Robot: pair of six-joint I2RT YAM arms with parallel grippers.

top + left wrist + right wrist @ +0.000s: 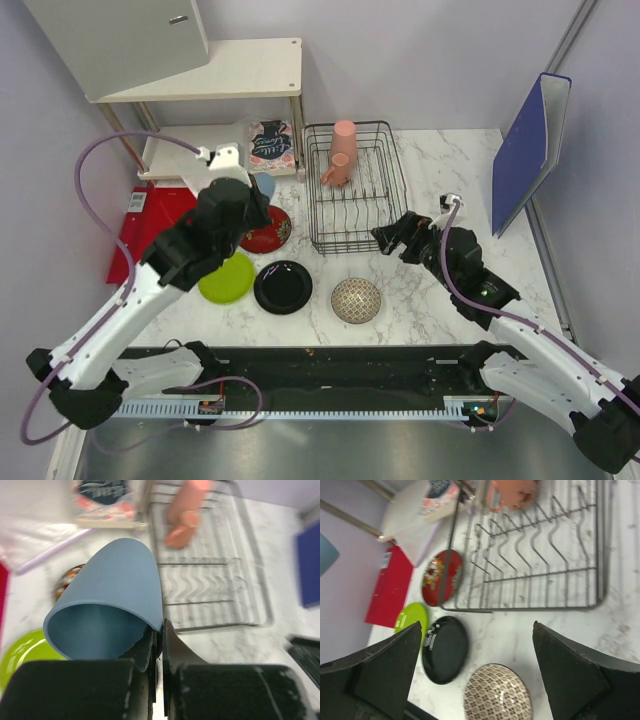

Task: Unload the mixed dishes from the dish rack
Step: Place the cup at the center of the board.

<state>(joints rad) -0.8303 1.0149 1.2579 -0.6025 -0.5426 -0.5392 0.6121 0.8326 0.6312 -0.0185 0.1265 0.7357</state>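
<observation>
My left gripper should first go down beside the dish rack (355, 185), to get the light-blue cup down onto the dark red plate (270, 230).
My left gripper (252, 192) is shut on the rim of the light-blue cup (265, 185), held tilted above the table left of the dish rack (355, 185); one finger is inside the cup (110, 605), one outside. The tall pink cup (344, 140) and small pink mug (337, 172) are in the rack's far part. The dark red plate (270, 230), lime-green plate (228, 277), black plate (283, 287) and patterned bowl (356, 300) lie on the table. My right gripper (390, 235) is open and empty by the rack's near right corner, above bare marble (476, 627).
A white shelf (200, 75) stands at the back left with a floral packet (270, 145) under it. A red flat item (150, 225) lies at the left edge. A blue folder (530, 150) leans at the far right.
</observation>
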